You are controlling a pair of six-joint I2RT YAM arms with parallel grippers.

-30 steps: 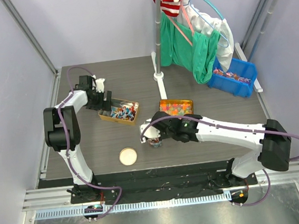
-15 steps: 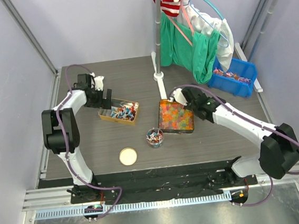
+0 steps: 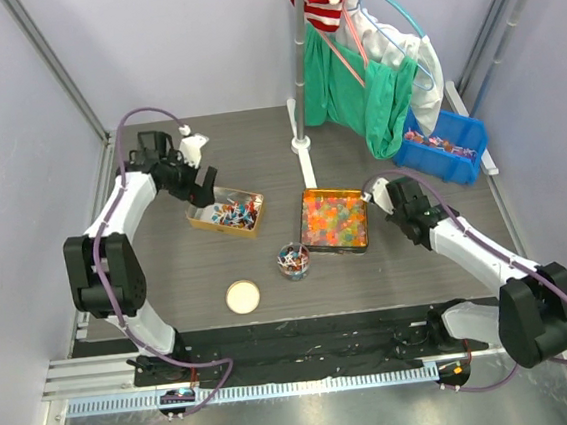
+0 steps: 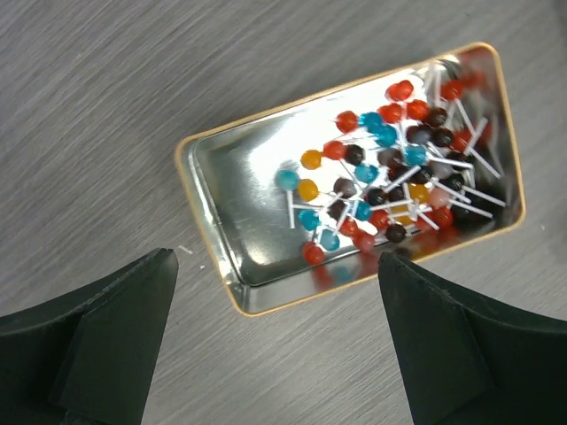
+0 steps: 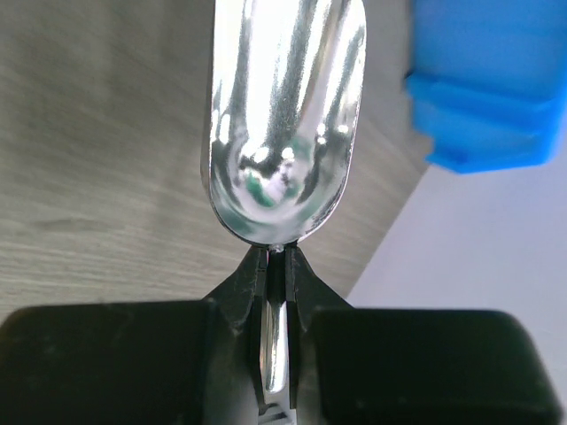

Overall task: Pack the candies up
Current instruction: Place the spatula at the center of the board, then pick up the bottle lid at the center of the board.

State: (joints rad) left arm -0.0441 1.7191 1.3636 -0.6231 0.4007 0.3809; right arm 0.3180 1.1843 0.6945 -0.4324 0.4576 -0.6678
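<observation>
My right gripper will next move the scoop (image 5: 285, 115) down onto the wood next to the jelly tin (image 3: 335, 219).
Small wrapped candies in red, blue and white fill a blue bin (image 3: 445, 144) at the back right. A small clear cup (image 3: 291, 260) at the centre holds some red, blue and white sweets. My right gripper (image 3: 380, 193) is shut on the handle of an empty shiny metal scoop (image 5: 285, 115), just right of the jelly tin (image 3: 335, 219). The blue bin also shows in the right wrist view (image 5: 496, 80), beyond the scoop. My left gripper (image 3: 201, 185) is open and empty, hovering over the left end of a gold tin of lollipops (image 4: 354, 177).
The gold tin of orange, yellow and green jelly pieces lies centre-right. A round lid (image 3: 242, 297) lies near the front. A stand (image 3: 302, 140) with hanging green and white cloths rises at the back centre.
My right arm has swung with the scoop from above the cup, over the jelly tin, to the tin's right side. My left arm has shifted slightly over the lollipop tin.
</observation>
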